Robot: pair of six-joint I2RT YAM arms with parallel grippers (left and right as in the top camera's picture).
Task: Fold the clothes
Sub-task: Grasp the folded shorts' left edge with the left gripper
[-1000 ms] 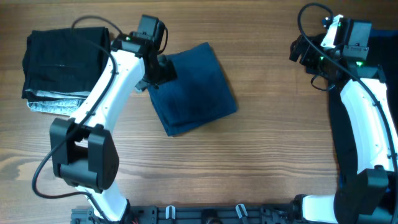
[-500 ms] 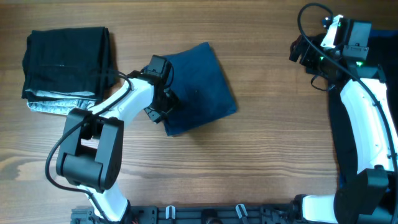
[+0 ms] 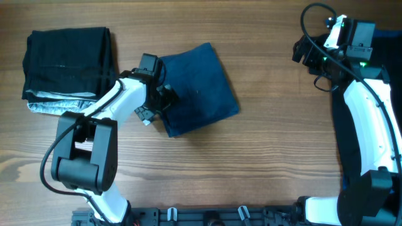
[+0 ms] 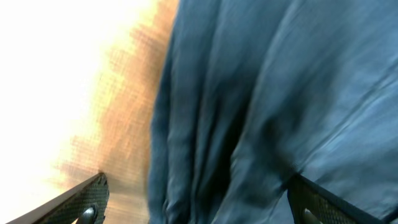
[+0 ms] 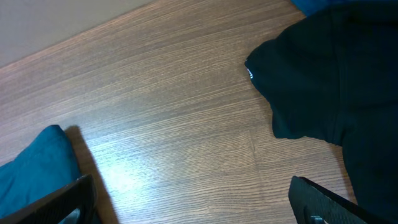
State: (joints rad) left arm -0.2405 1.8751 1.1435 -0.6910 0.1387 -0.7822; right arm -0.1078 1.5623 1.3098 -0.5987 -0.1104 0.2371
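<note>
Next, my left gripper will slide farther over the stacked edge folds and close, since the navy-blue garment point(image 3: 200, 88) lies to its right in the overhead view.
A folded dark navy-blue garment point(image 3: 200, 88) lies on the wooden table, left of centre. My left gripper point(image 3: 158, 107) is low at its left edge, open, with the stacked fabric folds point(image 4: 249, 112) between the spread fingers point(image 4: 199, 208). My right gripper point(image 3: 306, 51) is raised at the far right, open and empty point(image 5: 199, 205) over bare wood. A stack of folded clothes point(image 3: 66, 59), black on top with light grey beneath, sits at the far left.
A black garment point(image 5: 336, 81) lies at the right edge of the table, with a bit of brighter blue fabric point(image 5: 311, 5) behind it. A corner of the navy garment shows in the right wrist view point(image 5: 34, 165).
My left gripper has moved from the garment's upper left corner down along its left edge, settling low against the folds. The right arm has not moved.
</note>
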